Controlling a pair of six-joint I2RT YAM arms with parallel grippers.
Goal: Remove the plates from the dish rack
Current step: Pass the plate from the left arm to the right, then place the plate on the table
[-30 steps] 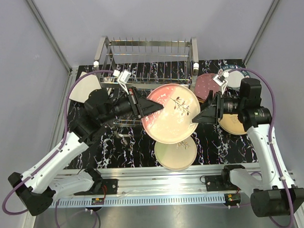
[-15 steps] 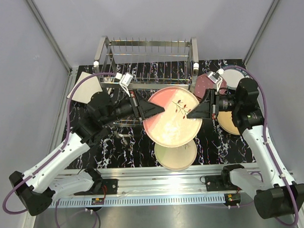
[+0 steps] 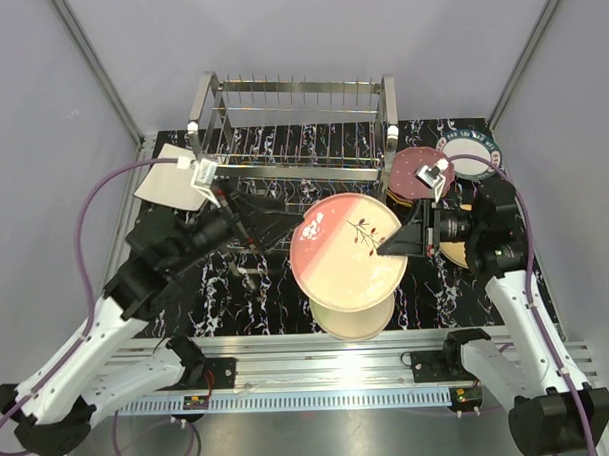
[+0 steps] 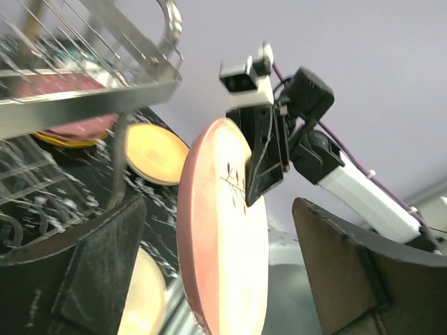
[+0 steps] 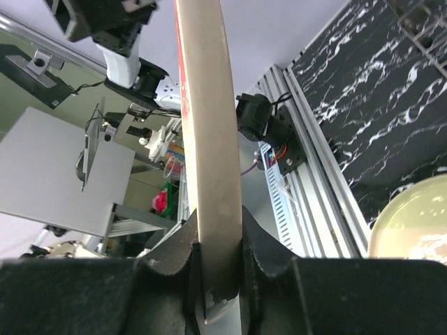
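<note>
I should move my right gripper down, lower the pink plate (image 3: 347, 254) onto the cream plate (image 3: 354, 324) and let go of it there, because the cream plate is flat on the tabletop below.
A large pink plate (image 3: 347, 254) with a twig drawing hangs tilted above the table, in front of the dish rack (image 3: 291, 128). My right gripper (image 3: 392, 249) is shut on its right rim; in the right wrist view the plate's edge (image 5: 207, 139) stands pinched between the fingers (image 5: 269, 255). My left gripper (image 3: 267, 227) is open, just left of the plate and apart from it. From the left wrist, the pink plate (image 4: 223, 230) stands edge-on between the wide-spread fingers (image 4: 98, 265) without touching them. The rack's top prongs hold no plates.
On the table lie a cream plate (image 3: 353, 314) below the held one, a maroon dotted plate (image 3: 413, 169), a teal-rimmed white plate (image 3: 472, 152), an orange plate (image 3: 457, 253) under the right arm, and a squarish white plate (image 3: 168, 183) at left.
My right gripper closed on the pink plate's right rim. My left gripper then opened, let go of the left rim and drew back to the left. The plate shifted slightly toward me.
</note>
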